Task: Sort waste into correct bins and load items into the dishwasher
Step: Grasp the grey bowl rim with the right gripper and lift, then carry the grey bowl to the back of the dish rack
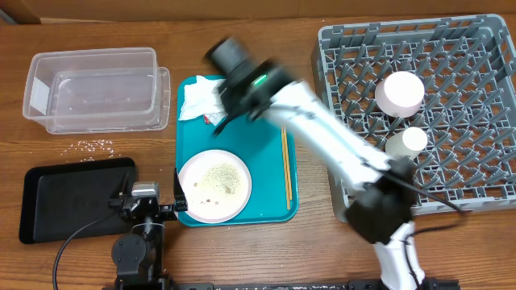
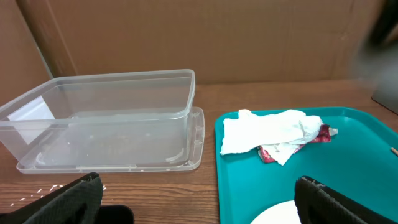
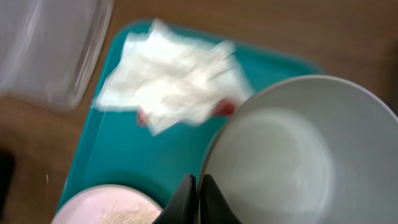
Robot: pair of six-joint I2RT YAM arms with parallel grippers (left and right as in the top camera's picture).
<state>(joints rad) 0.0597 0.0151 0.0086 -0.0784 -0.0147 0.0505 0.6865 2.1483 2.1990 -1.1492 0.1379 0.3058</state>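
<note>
The right gripper rises next, swings across to the rack's free far end beyond the white bowl (image 1: 399, 93), tilts the held grey bowl and lowers it in there.
My right gripper (image 3: 198, 180) is shut on the rim of a grey bowl (image 3: 292, 155), over the teal tray (image 3: 155, 155). In the overhead view the blurred right arm (image 1: 266, 89) covers that bowl. The crumpled white napkin (image 3: 174, 87) with red bits lies on the tray's far end. A pale plate (image 1: 214, 187) carrying rice-like scraps sits at the tray's near end. My left gripper (image 2: 199, 205) is open and empty, low by the tray's left edge. The clear tub (image 1: 93, 89) and black tray (image 1: 72, 197) are on the left. On the right, the grey dish rack (image 1: 484, 48) holds a white bowl (image 1: 399, 93) and a small cup (image 1: 407, 142).
Wooden chopsticks (image 1: 285, 165) lie along the teal tray's right side. A few loose rice grains (image 1: 95, 146) are scattered on the table between the tub and the black tray. The right arm reaches from the near right across the rack's corner.
</note>
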